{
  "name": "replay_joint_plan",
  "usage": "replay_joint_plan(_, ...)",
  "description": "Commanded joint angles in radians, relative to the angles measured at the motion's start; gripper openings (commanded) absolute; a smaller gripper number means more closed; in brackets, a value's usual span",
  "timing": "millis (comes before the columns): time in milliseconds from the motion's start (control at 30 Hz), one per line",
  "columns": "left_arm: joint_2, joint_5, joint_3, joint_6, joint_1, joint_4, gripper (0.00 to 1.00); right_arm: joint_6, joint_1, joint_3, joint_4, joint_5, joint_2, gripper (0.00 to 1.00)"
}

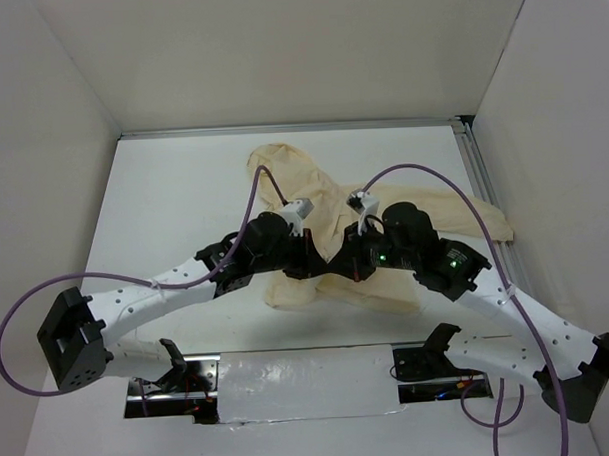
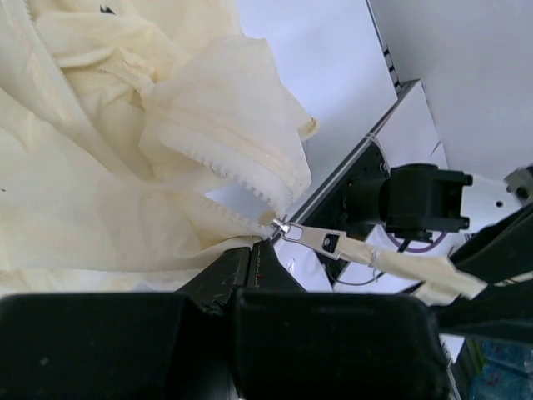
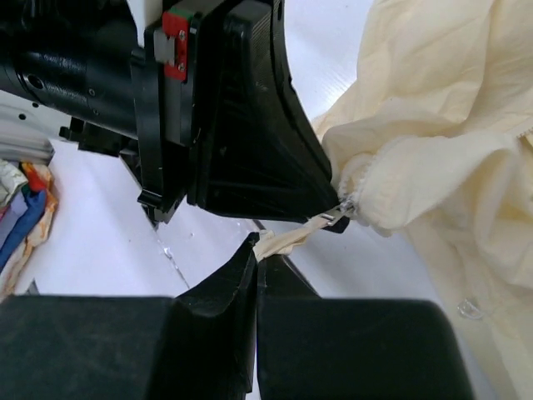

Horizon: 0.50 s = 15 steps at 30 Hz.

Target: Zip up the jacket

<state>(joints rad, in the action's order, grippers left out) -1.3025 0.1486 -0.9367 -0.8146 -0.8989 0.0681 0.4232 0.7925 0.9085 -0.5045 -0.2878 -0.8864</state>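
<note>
My left gripper should next pull the jacket's hem back to the table's bare near edge to straighten the crumpled jacket and let go there, since that edge is behind my gripper.
The pale cream jacket (image 1: 324, 212) lies crumpled in the middle of the white table, its hood toward the back. Both grippers meet at its near hem. My left gripper (image 2: 251, 265) is shut on the jacket's fabric just below the zipper slider (image 2: 286, 227), where the open toothed edges (image 2: 241, 179) come together. A metal pull (image 2: 321, 240) with a cream fabric tab (image 2: 404, 267) stretches from the slider toward the right. My right gripper (image 3: 257, 257) is shut on that fabric tab (image 3: 287, 240), close under the left gripper's black body (image 3: 250, 142).
An aluminium rail (image 1: 483, 182) runs along the table's right side, and white walls stand on three sides. A foil-taped strip (image 1: 300, 383) lies between the arm bases. Purple cables (image 1: 433, 178) arc over both arms. Coloured cloth (image 3: 21, 208) shows at the left edge of the right wrist view.
</note>
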Motion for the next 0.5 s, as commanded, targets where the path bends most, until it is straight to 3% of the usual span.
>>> replay_joint_plan(0, -0.006, -0.063, -0.011, 0.026, -0.014, 0.070, 0.00, -0.038, -0.045, 0.085, -0.049, -0.116, 0.004, 0.00)
replay_joint_plan(200, 0.075, 0.026, 0.088, 0.057, -0.034, -0.019, 0.00, 0.124, -0.119, 0.047, 0.119, 0.001, 0.003, 0.00)
replay_joint_plan(300, 0.080, 0.092, 0.108, 0.071, -0.054, -0.056, 0.00, 0.221, -0.150, 0.015, 0.269, -0.013, -0.045, 0.00)
replay_joint_plan(467, 0.037, 0.092, 0.088, 0.058, -0.107, 0.015, 0.00, 0.357, -0.173, 0.093, 0.383, 0.208, -0.150, 0.00)
